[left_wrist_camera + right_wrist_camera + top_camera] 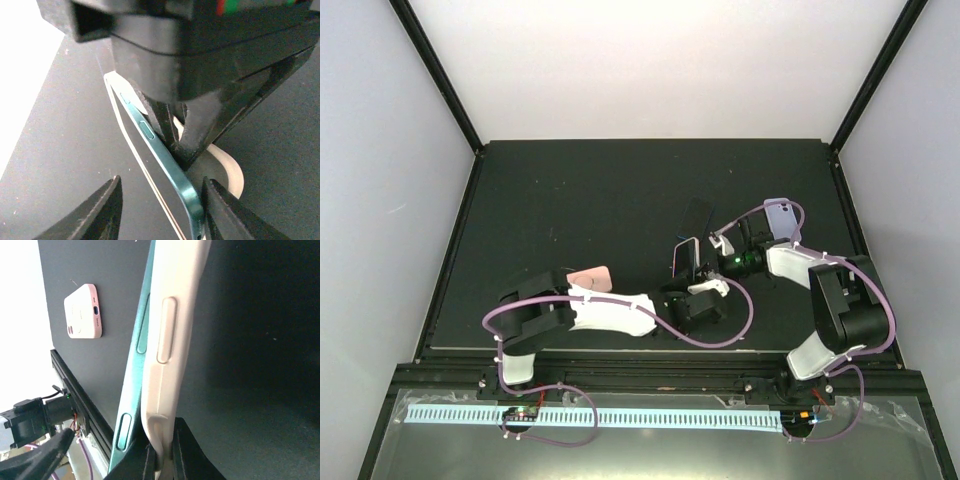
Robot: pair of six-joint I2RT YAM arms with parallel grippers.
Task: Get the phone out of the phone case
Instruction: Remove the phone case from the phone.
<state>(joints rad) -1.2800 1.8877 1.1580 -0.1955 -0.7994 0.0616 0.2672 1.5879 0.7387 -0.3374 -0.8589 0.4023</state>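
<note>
The gap between the dark and lilac items is bare, so my right gripper should move the pale case (172, 315) outward, then down onto the tabletop there to let it go.
A teal phone (134, 375) stands on edge in a pale pinkish case (172, 315), and its side has peeled out of the case wall. My right gripper (162, 456) is shut on the case's edge. In the left wrist view the phone (167, 157) runs between my left gripper's (161, 214) open fingers; the right finger (227, 212) is close to its edge, and the case (227, 170) curves behind. In the top view the phone (682, 258) is held mid-table between the left gripper (692, 300) and the right gripper (708, 264).
A pink case (590, 278) lies flat beside the left arm and also shows in the right wrist view (84, 311). A dark phone-shaped item (697, 215) and a lilac one (780, 215) lie further back. The table's front rail (85, 405) is near.
</note>
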